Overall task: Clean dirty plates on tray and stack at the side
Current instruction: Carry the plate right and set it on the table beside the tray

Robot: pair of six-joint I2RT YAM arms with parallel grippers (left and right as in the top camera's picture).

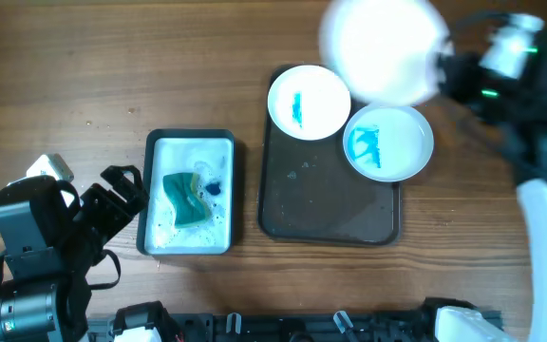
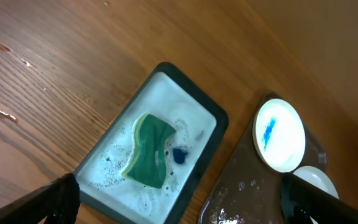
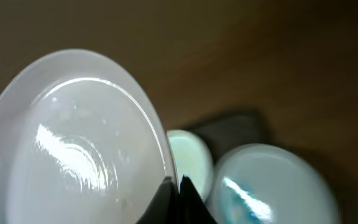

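Note:
The clean plate in the robot's right gripper needs to go back, down and to the right in the overhead view next, onto empty table beside the dark tray (image 1: 469, 182).
My right gripper (image 3: 178, 186) is shut on the rim of a clean white plate (image 1: 381, 47), held in the air above the dark tray's (image 1: 326, 209) far right corner; the plate fills the left part of the right wrist view (image 3: 73, 143). Two white plates with blue smears lie on the tray: one at its far left (image 1: 309, 101) and one at its far right (image 1: 388, 142). My left gripper (image 2: 179, 205) is open and empty, hovering near the left of the wash tray (image 1: 190, 193), which holds foamy water and a green sponge (image 1: 186, 198).
The sponge (image 2: 149, 151) and the blue-smeared plate (image 2: 279, 134) also show in the left wrist view. A small white part of my left arm shows at the far left. The wash tray sits just left of the dark tray.

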